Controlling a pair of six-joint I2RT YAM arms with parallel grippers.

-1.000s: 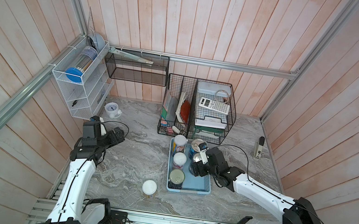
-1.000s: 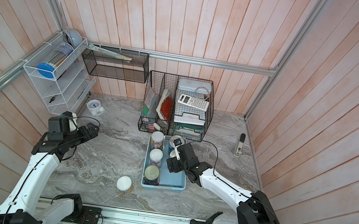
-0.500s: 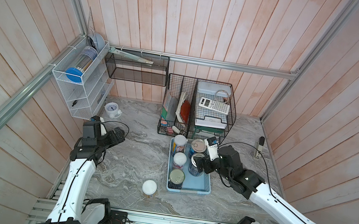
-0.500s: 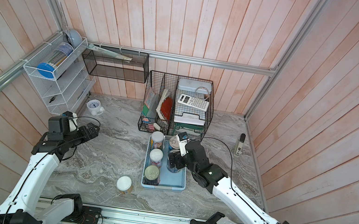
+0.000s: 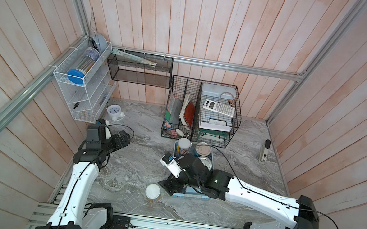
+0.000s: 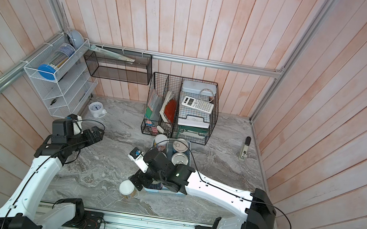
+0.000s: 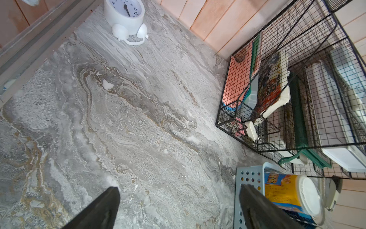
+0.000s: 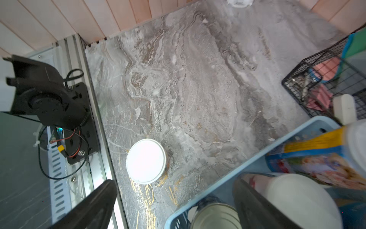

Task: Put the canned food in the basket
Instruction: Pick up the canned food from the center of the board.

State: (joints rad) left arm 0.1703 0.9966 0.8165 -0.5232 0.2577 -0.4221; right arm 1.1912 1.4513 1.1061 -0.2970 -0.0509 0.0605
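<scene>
I need to move my right gripper away from the basket [image 5: 191, 197] next and down around the white lid of the lone can [image 5: 152, 190], because the lone can is still outside the basket.
One can with a white lid [image 5: 152, 192] [image 6: 127, 189] stands alone on the marble table, just front-left of the light blue basket [image 5: 191, 197] [image 6: 165, 192]. My right gripper [image 5: 167, 188] [image 6: 136, 183] hangs open right beside this can, not touching it. In the right wrist view the can [image 8: 146, 161] lies a little ahead of the open right gripper [image 8: 173, 182], which holds nothing. The basket [image 8: 257, 156] holds several cans, among them a white-lidded one [image 5: 183, 145] and silver-topped ones [image 5: 203, 149]; my right arm hides much of it. My left gripper [image 5: 123, 139] [image 7: 179, 189] is open and empty over the table's left side.
A black wire organizer [image 5: 202, 113] with papers and a calculator stands just behind the basket. A white wire rack [image 5: 81, 89] is on the left wall, with a white clock [image 5: 114, 111] below it. A small upright device [image 5: 264, 152] stands at the right wall.
My right arm has swung from the basket's back right across the basket to its front-left corner, next to the lone can. The left arm has moved slightly to the right.
</scene>
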